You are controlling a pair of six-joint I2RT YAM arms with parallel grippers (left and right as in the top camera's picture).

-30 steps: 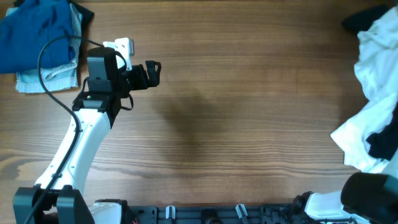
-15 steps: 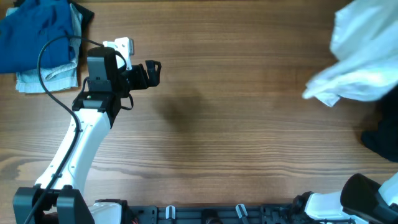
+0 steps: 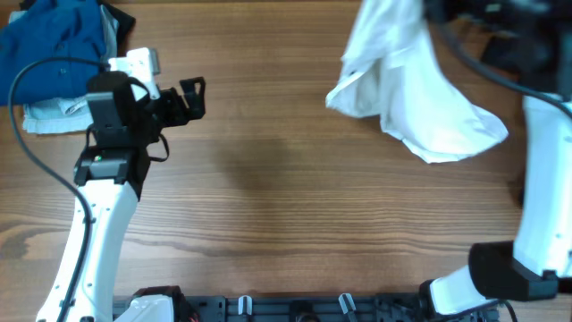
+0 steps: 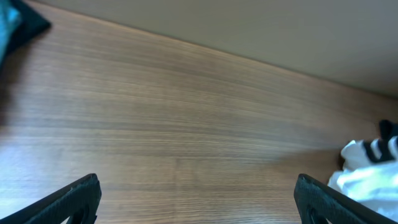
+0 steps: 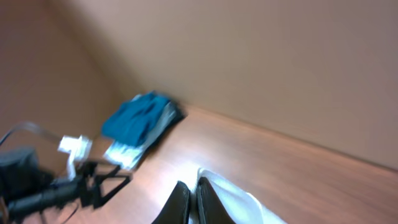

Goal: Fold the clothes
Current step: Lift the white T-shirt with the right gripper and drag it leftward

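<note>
The white T-shirt (image 3: 407,85) is apart from my left gripper, which is empty. My left gripper needs to move down and over toward it next, onto the shirt's end that faces the blue pile.
A large white T-shirt (image 3: 407,85) hangs in the air over the far right part of the table, bunched and draped. My right gripper (image 5: 194,188) is shut on its top edge, with white fabric (image 5: 233,202) spilling out beside the fingers. In the left wrist view the same shirt (image 4: 367,177) shows at the right edge, with a bit of black print on it. My left gripper (image 3: 198,98) stands open over bare wood at the left, well apart from the shirt. Nothing lies between its fingers (image 4: 74,199).
A pile of blue and pale clothes (image 3: 54,54) lies at the far left corner, behind the left arm, and also appears as the blue pile (image 5: 140,118) in the right wrist view. The right arm (image 3: 545,152) stands tall along the right edge. The wooden table (image 3: 286,197) lies between the arms.
The right arm has lifted the white T-shirt off the right edge and swung it up and leftward over the table. The left arm has shifted slightly to the left, still open.
</note>
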